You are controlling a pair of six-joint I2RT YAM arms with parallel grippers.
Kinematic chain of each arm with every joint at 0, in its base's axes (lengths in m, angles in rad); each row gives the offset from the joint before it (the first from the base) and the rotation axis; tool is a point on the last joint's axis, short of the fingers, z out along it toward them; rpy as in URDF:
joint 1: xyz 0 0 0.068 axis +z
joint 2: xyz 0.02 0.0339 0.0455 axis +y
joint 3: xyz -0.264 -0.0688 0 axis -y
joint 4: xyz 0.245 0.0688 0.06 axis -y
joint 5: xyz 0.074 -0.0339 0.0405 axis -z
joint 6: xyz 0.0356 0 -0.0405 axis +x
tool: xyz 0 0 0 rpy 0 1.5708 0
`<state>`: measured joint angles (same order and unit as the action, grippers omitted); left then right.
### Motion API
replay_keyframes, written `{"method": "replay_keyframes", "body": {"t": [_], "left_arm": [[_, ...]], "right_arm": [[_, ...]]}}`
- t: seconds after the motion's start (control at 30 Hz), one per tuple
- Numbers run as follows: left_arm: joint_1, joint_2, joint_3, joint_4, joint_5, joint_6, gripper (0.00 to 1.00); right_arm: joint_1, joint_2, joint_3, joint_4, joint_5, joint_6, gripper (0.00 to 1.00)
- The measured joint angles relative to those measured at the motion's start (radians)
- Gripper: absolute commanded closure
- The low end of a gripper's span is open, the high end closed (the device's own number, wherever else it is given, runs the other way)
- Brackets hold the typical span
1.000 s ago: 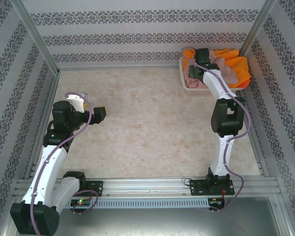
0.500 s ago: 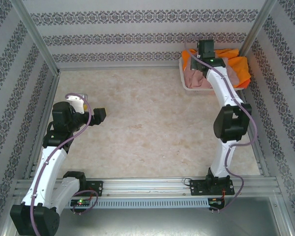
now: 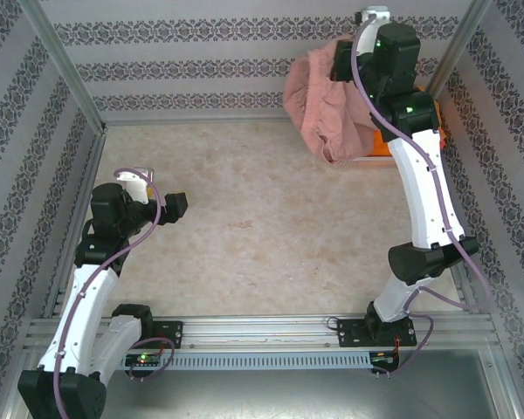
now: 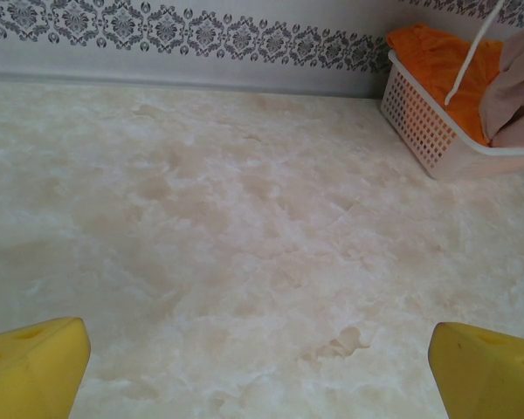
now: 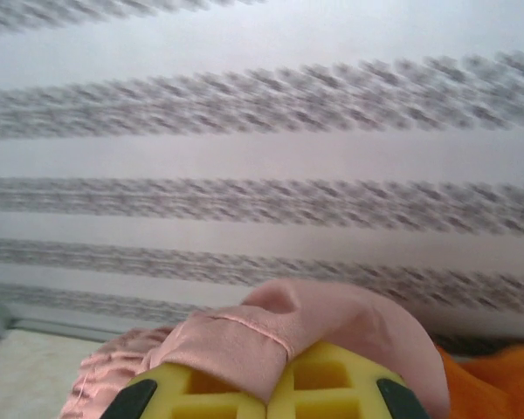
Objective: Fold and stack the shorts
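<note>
My right gripper swings toward my left gripper, back and down, next, to release the dusty pink shorts (image 3: 325, 109).
My right gripper (image 3: 341, 65) is raised high at the back right, shut on the dusty pink shorts (image 3: 325, 109), which hang down from it above the table. In the right wrist view the pink cloth (image 5: 271, 336) is pinched between the yellow fingers (image 5: 332, 388). Orange shorts (image 4: 441, 65) lie in the white lattice basket (image 4: 428, 131); a strip of them (image 3: 389, 144) shows under the right arm. My left gripper (image 3: 176, 206) hovers open over the left side of the table, its yellow fingertips (image 4: 31, 367) wide apart with bare table between them.
The marble-patterned table (image 3: 262, 227) spreads between the arms. Patterned walls close in the back and both sides. The basket stands in the back right corner by a metal post (image 3: 454, 52).
The right gripper closed on the pink shorts in the basket and lifted them up and out, so they now hang in the air. The left arm stayed still.
</note>
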<state>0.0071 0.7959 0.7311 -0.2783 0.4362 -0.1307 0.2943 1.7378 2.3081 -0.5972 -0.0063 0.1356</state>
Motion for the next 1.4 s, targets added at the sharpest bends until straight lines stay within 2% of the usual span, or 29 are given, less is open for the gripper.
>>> {"method": "replay_keyframes", "body": {"t": [0.2, 0.43, 0.5, 0.57, 0.67, 0.7, 0.8, 0.9, 1.0, 1.1, 1.23, 1.4], "left_arm": [[0.000, -0.040, -0.008, 0.006, -0.005, 0.000, 0.00], [0.000, -0.140, -0.047, 0.061, -0.026, -0.001, 0.00], [0.000, -0.170, -0.056, 0.079, -0.031, -0.006, 0.00], [0.000, -0.199, -0.064, 0.093, -0.034, -0.020, 0.00], [0.000, -0.235, -0.066, 0.107, -0.040, -0.054, 0.00], [0.000, -0.240, -0.066, 0.108, -0.041, -0.067, 0.00], [0.000, -0.237, -0.065, 0.106, -0.045, -0.109, 0.00], [0.000, -0.172, -0.052, 0.089, -0.050, -0.150, 0.00], [0.000, -0.066, -0.036, 0.064, -0.053, -0.190, 0.00], [0.000, 0.056, -0.033, 0.055, -0.052, -0.237, 0.04], [0.000, 0.189, -0.033, 0.066, -0.048, -0.296, 0.08], [0.021, 0.351, -0.033, 0.142, -0.033, -0.353, 0.14]], "right_arm": [[0.130, 0.071, 0.195, -0.025, -0.150, 0.050, 1.00], [0.183, 0.088, 0.191, -0.039, -0.248, 0.086, 1.00], [0.188, 0.044, 0.066, -0.010, -0.258, 0.080, 0.92], [0.188, -0.027, -0.121, 0.019, -0.262, 0.066, 0.63], [0.188, -0.152, -0.460, 0.068, -0.236, 0.021, 0.44], [0.188, -0.190, -0.563, 0.076, -0.212, 0.002, 0.41], [0.192, -0.291, -0.808, 0.079, -0.150, -0.032, 0.35], [0.226, -0.384, -0.973, 0.078, -0.084, -0.049, 0.31], [0.336, -0.457, -1.075, 0.088, -0.009, -0.068, 0.28], [0.476, -0.476, -1.130, 0.115, 0.063, -0.072, 0.28], [0.606, -0.405, -1.141, 0.146, 0.151, -0.053, 0.28], [0.737, -0.157, -1.049, 0.146, 0.246, -0.014, 0.28]]}}
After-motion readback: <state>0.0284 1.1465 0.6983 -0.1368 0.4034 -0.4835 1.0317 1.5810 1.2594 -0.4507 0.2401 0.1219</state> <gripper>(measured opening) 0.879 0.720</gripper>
